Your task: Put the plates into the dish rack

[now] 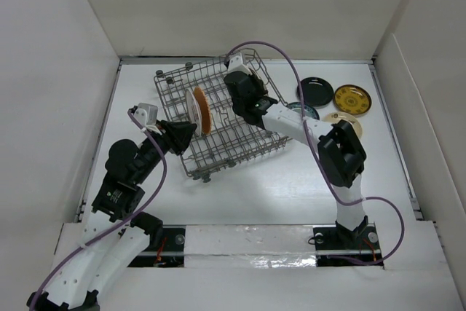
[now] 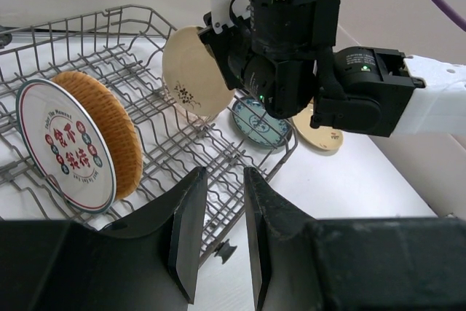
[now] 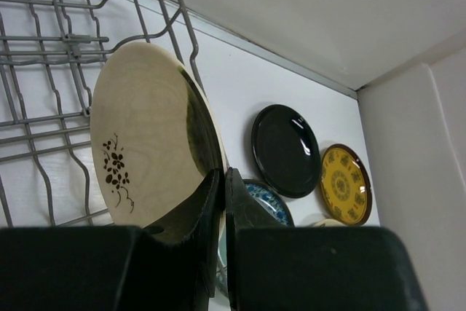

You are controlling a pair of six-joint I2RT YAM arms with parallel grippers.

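Note:
Next, my right gripper brings the cream plate down into the open wire slots, shifting slightly toward the orange woven-look plate (image 2: 109,125), and releases the cream plate's rim.
The grey wire dish rack (image 1: 240,143) stands skewed at the table's middle. A whitish plate with red characters (image 2: 65,147) and an orange woven-look plate (image 2: 109,125) stand upright together in it (image 1: 198,111). My right gripper (image 3: 224,176) is shut on the rim of a cream plate with a dark flower sprig (image 3: 145,143), held on edge over the rack's far right part (image 1: 247,78). My left gripper (image 2: 222,176) is open and empty, just above the rack's near left edge (image 1: 193,132).
On the table right of the rack lie a glossy black plate (image 1: 317,92), a yellow patterned plate (image 1: 352,99), a teal patterned plate (image 1: 304,112) and a cream-gold plate (image 1: 342,118), partly hidden by my right arm. White walls enclose the table.

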